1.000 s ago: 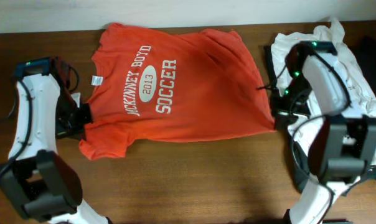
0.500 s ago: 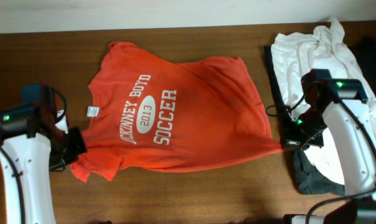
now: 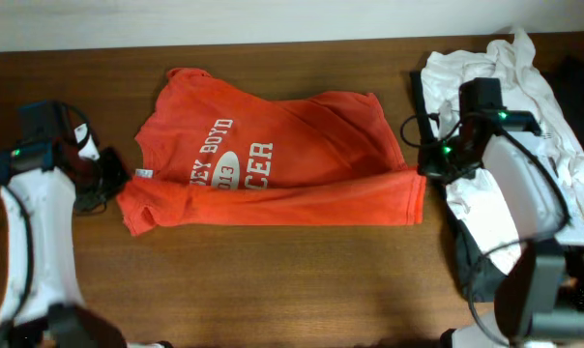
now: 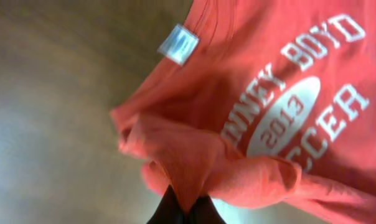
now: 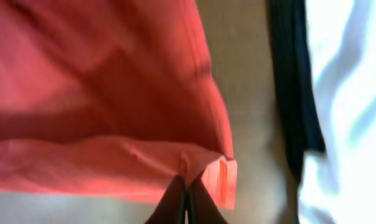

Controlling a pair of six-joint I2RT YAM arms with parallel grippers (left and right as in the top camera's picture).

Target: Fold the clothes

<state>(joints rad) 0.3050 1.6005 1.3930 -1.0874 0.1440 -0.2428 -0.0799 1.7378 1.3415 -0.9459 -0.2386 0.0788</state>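
Observation:
The shirt's near edge is already folded up. My right gripper should first lower outward and slightly toward the lettering, to release the hem corner on the shirt (image 3: 416, 169) (image 5: 199, 155).
The orange-red T-shirt (image 3: 273, 164) lies across the table, its near edge folded up over the white lettering. My left gripper (image 3: 113, 184) is shut on the shirt's near shoulder, which bunches above the fingertips in the left wrist view (image 4: 188, 168). My right gripper (image 3: 429, 166) is shut on the shirt's hem corner at the right; the pinched fabric shows in the right wrist view (image 5: 187, 163). A white T-shirt (image 3: 510, 87) lies crumpled at the far right, behind my right arm.
A dark garment (image 3: 481, 275) lies under the white pile at the right edge, its black edge also in the right wrist view (image 5: 294, 93). Bare brown table (image 3: 273, 280) runs along the front.
Both grippers have moved away from me with the shirt's near edge, folding it up over the lower lettering. The shirt now looks narrower front to back.

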